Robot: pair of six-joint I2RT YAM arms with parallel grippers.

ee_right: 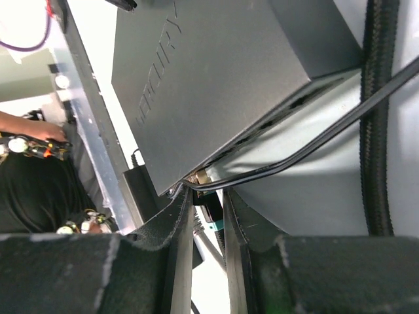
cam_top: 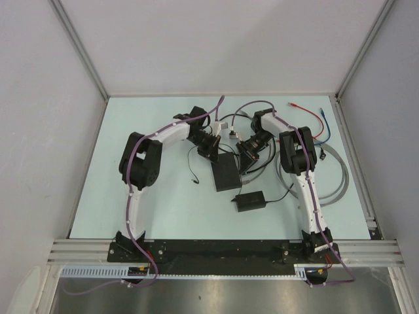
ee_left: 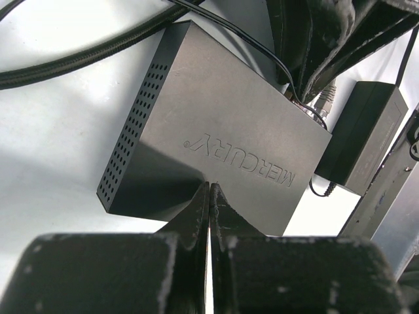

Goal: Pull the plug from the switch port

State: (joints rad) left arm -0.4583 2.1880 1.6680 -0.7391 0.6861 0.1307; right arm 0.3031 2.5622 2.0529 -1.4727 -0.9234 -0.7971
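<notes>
My right gripper is to pull the plug off the switch, outward to the right in the top view, bring it above the tabletop by the red cable and let go of it in the air.
The flat black switch box [cam_top: 226,172], marked MERCURY, lies mid-table between both grippers; it also shows in the left wrist view [ee_left: 216,131] and the right wrist view [ee_right: 216,72]. My left gripper [ee_left: 209,186] is shut and empty, its tips resting on the box's top near one edge [cam_top: 211,149]. My right gripper [ee_right: 206,193] is at the box's port edge [cam_top: 247,154], its jaws closed around a black plug with a teal tab [ee_right: 211,212] that sits at the corner port. The port itself is hidden behind the plug and fingers.
A black power-adapter brick [cam_top: 250,200] lies just in front of the switch, also in the left wrist view [ee_left: 363,134]. A thin black cable [ee_right: 308,154] runs along the port edge, and a thick braided cable [ee_right: 376,118] passes behind the box's back corner. A grey cable coil [cam_top: 337,176] and red and blue cables [cam_top: 314,114] lie at the right.
</notes>
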